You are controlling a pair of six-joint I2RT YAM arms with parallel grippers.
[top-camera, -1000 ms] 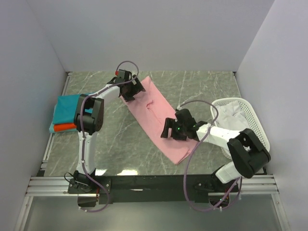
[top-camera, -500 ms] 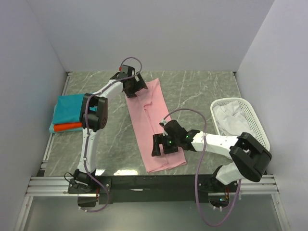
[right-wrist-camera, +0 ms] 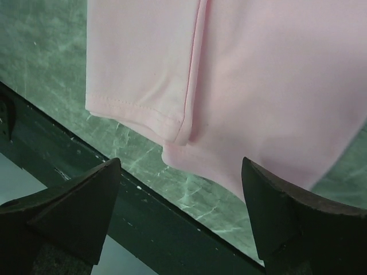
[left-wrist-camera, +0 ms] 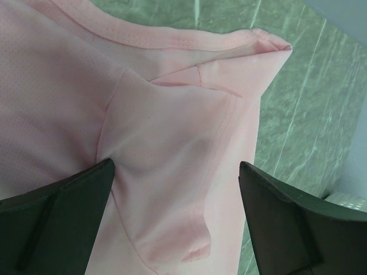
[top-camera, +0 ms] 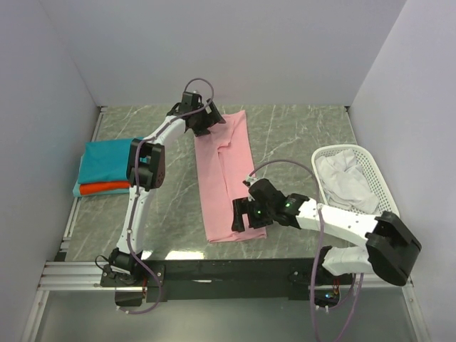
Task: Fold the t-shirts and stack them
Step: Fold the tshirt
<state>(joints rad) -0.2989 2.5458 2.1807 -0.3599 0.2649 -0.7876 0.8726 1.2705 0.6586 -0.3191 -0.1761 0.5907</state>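
I next need to draw my left gripper back and down to the hem corner nearer the teal t-shirt, opposite my hovering right gripper.
A light pink t-shirt (top-camera: 224,178) lies folded into a long narrow strip, running from the far side of the table to its near edge. My left gripper (top-camera: 204,120) presses open on the far end, dragging the cloth; the left wrist view shows the collar and sleeve seams of the pink t-shirt (left-wrist-camera: 172,114) between its spread fingers, with my left gripper (left-wrist-camera: 175,166) holding nothing. My right gripper (top-camera: 244,216) is open over the near hem. In the right wrist view the pink t-shirt (right-wrist-camera: 258,69) ends just above my right gripper (right-wrist-camera: 180,163). A folded teal t-shirt (top-camera: 107,158) rests on an orange-red one (top-camera: 103,189) at the left.
A white perforated basket (top-camera: 370,165) at the right holds crumpled white cloth (top-camera: 342,182). The green marble table (top-camera: 299,135) ends in a dark rail (right-wrist-camera: 143,229) just below the pink hem. Grey walls close in the left, far and right sides.
The pink t-shirt has swung from a diagonal to nearly straight. My right gripper moved left and toward the near edge with its near end; my left gripper shifted right along the far end.
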